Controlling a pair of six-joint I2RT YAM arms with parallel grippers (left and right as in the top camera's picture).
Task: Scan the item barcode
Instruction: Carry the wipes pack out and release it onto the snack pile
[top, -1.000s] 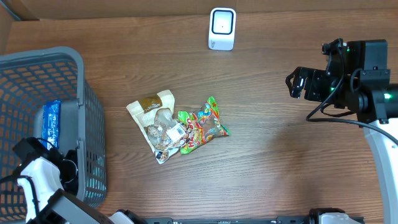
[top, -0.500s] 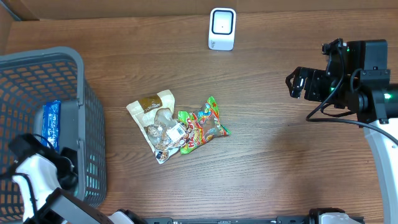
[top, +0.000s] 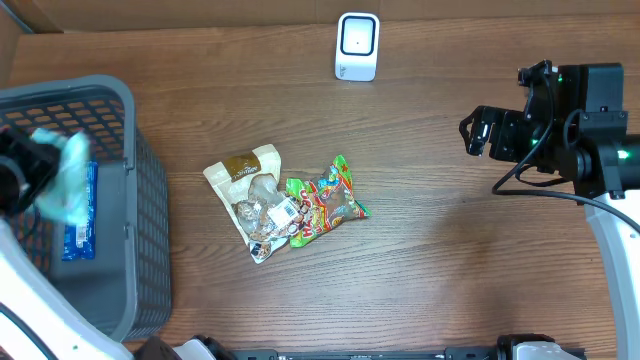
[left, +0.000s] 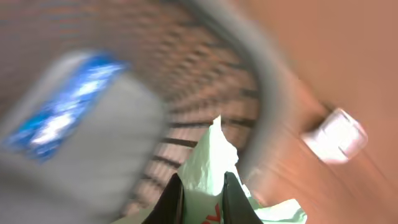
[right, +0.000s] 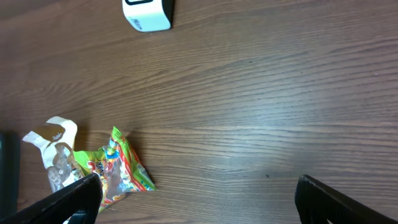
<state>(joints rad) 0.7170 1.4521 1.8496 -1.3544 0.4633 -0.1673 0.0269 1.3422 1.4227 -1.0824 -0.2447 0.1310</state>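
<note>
The packet still hangs above the basket, so my left gripper needs to swing past the basket's side toward the middle of the table next and come down over where the snack and candy bags meet (top: 291, 212).
My left gripper (top: 45, 180) is shut on the item, a pale green and white packet (top: 70, 188), and holds it above the grey basket (top: 125, 130). The view is blurred by motion. In the left wrist view the black fingers (left: 174, 200) pinch the packet (left: 211, 158), which has red print, and the left gripper (left: 204, 202) is over the inside of the basket. The white scanner (top: 357, 46) stands at the table's far edge, also visible as a blurred scanner (left: 333, 135) and from the right wrist as the scanner (right: 147, 14). My right gripper (top: 480, 135) hovers open and holds nothing; its midpoint is at right gripper (right: 202, 202).
A blue packet (top: 78, 215) lies inside the basket. A brown and white snack bag (top: 250, 195) and a green candy bag (top: 328, 200) lie side by side mid-table. Bare wood lies between them and the right arm (top: 585, 130).
The left gripper shut on the pale green packet in the basket and lifted it up and toward the far side. The right arm has not moved.
</note>
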